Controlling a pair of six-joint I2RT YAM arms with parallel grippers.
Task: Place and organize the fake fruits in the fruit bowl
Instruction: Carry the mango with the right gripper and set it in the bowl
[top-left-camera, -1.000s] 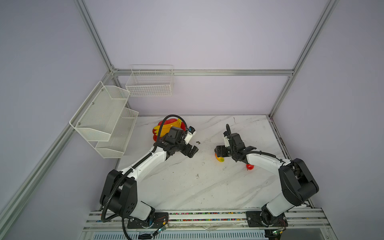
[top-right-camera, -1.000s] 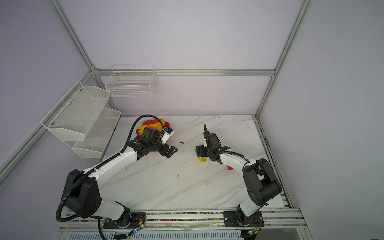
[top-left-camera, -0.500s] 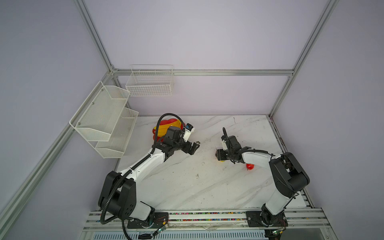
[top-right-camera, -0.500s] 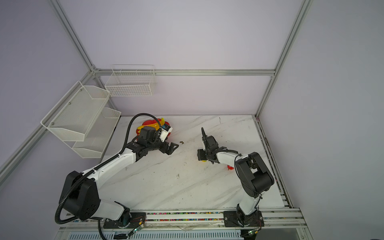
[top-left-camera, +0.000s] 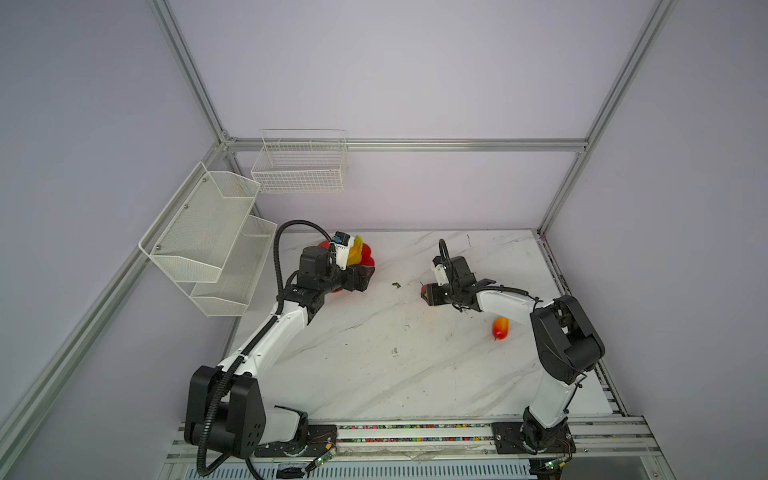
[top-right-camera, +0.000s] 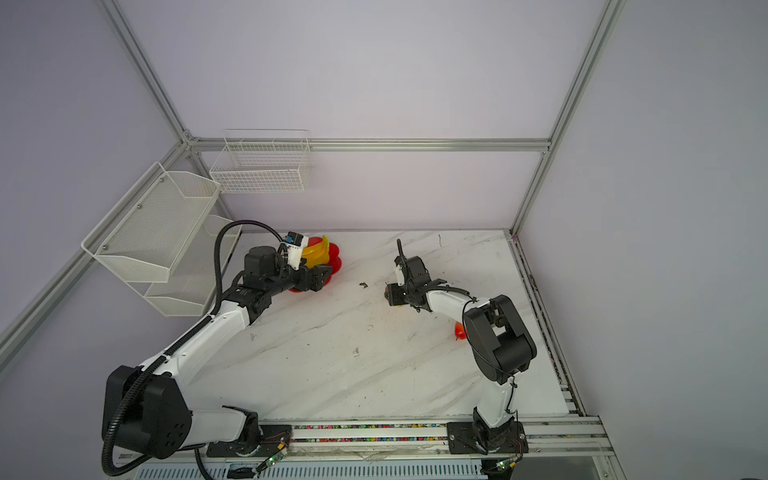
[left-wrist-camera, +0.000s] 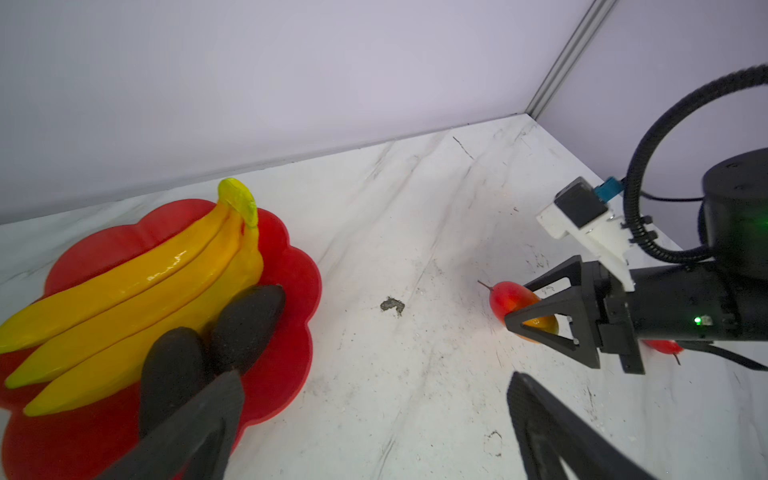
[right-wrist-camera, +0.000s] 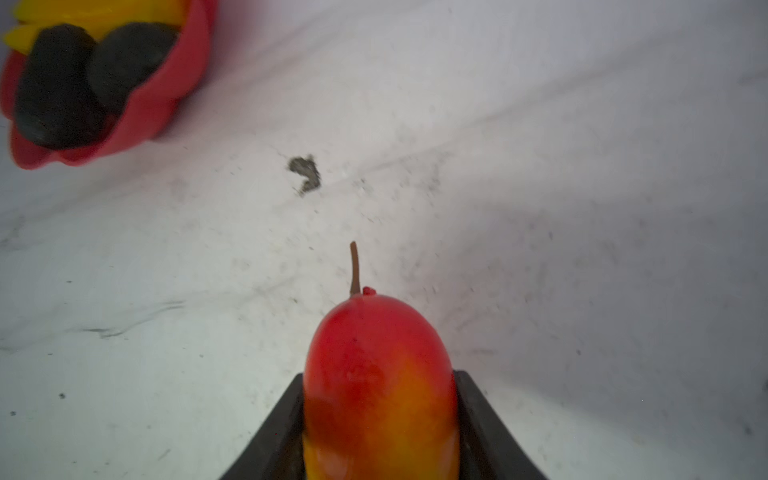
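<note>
My right gripper lifts outward over the bowl's bare side beside the black bumpy ovals next, as it lies bare, then lowers and releases the mango piece there.
The red scalloped fruit bowl (left-wrist-camera: 297, 266) sits at the table's far left, also seen in a top view as fruit bowl (top-right-camera: 336, 262). In it lie the yellow banana bunch (left-wrist-camera: 158, 270) and two black bumpy ovals (left-wrist-camera: 249, 320) (left-wrist-camera: 172, 374). My left gripper (left-wrist-camera: 374, 386) (top-left-camera: 365, 276) hangs open and empty just right of the bowl's near edge. My right gripper (right-wrist-camera: 380, 376) (top-left-camera: 428, 293) is shut on a red-orange mango piece (right-wrist-camera: 374, 340) (left-wrist-camera: 511, 297), low over mid table, both fingers pressed against its sides. A second mango piece (top-left-camera: 500, 327) lies beside the right forearm.
White mesh shelves (top-left-camera: 208, 241) hang on the left wall and a wire basket (top-left-camera: 299, 166) on the back wall. A small dark crumb (top-left-camera: 396, 285) lies on the marble table (top-left-camera: 374, 374) between the two grippers.
The right gripper's jaws have closed onto the mango piece. The left gripper has drawn back toward the bowl, staying open.
</note>
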